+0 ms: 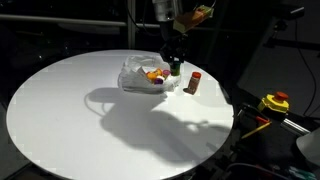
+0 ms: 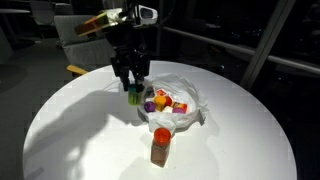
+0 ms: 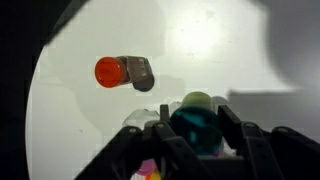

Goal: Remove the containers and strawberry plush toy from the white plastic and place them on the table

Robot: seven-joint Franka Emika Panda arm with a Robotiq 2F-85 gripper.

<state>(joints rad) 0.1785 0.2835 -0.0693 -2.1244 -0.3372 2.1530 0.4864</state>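
Observation:
My gripper should next lower away from the plastic and let go of the green container (image 2: 134,97) beside the brown cylinder, since that bare tabletop is below it.
My gripper (image 3: 197,122) is shut on a small green container (image 3: 196,118) with a teal top. In both exterior views it hangs low over the white table (image 1: 90,120) (image 2: 70,140), at the edge of the crumpled white plastic (image 1: 135,70) (image 2: 192,95). The gripper (image 1: 174,66) (image 2: 133,88) has the green container (image 2: 134,97) between its fingertips. In the plastic lie an orange container (image 1: 153,75), a purple one (image 2: 149,103), a yellow one (image 2: 160,98) and a red lump (image 2: 178,106) that may be the strawberry plush toy.
A brown cylinder with a red cap (image 1: 194,82) (image 2: 160,145) (image 3: 125,72) stands on the table beside the plastic. A yellow and red device (image 1: 275,102) sits off the table's edge. Grey chairs and poles stand behind the table.

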